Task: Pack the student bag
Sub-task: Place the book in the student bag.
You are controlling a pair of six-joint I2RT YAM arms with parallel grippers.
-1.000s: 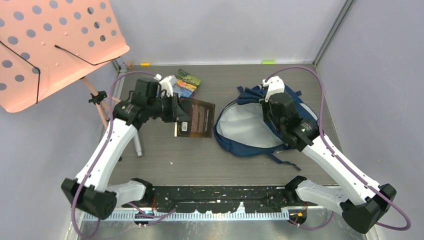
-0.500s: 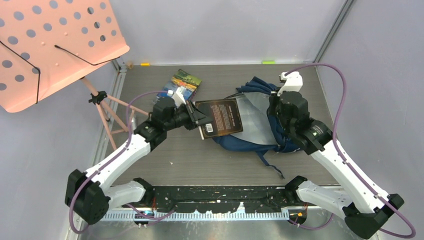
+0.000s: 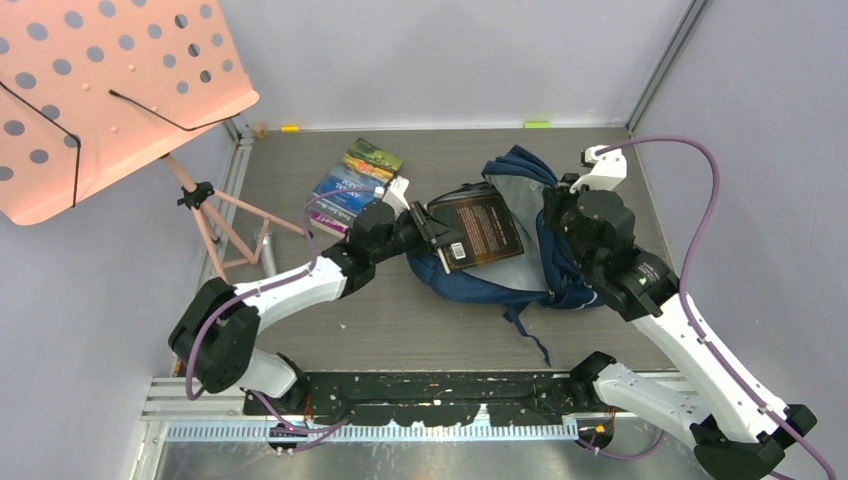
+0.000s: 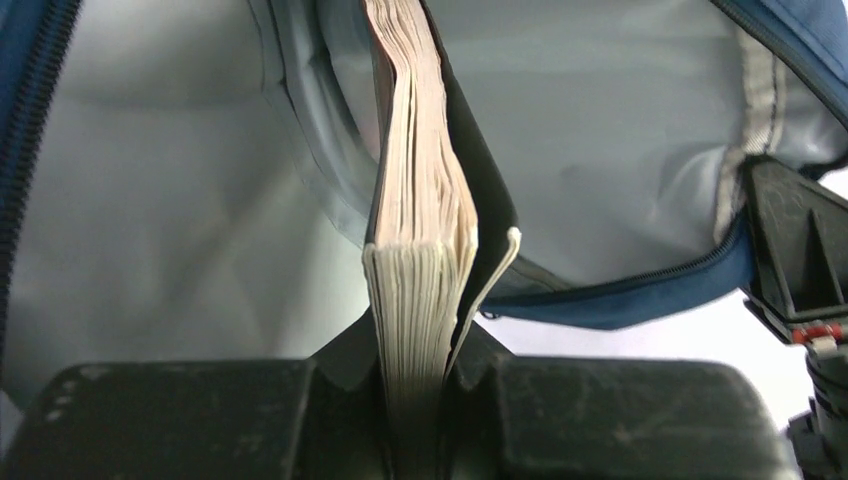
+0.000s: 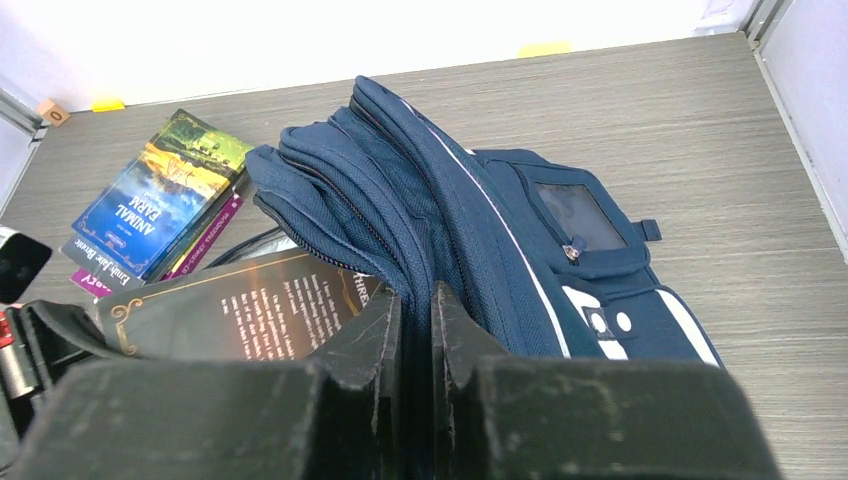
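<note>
The book's held edge is at the bag's rim, so my left gripper should lower and push the book toward the bag's raised flap, deeper over the grey lining.
The student bag, navy blue with white trim, lies on the table right of centre with its grey lining showing. My right gripper is shut on the bag's upper zipper edge and holds the opening up. My left gripper is shut on a dark-covered book by its left edge. The book reaches into the bag's mouth, over the lining. In the left wrist view the book's page edges stand upright between my fingers. The book's back cover shows in the right wrist view under the raised flap.
Two more books lie stacked at the back left of the table, also seen in the right wrist view. A pink perforated music stand on a tripod stands at the left. Walls enclose the table on three sides.
My left arm has carried the dark book rightwards from the table into the bag's opening. My right gripper has pulled the bag's upper edge up and to the right.
</note>
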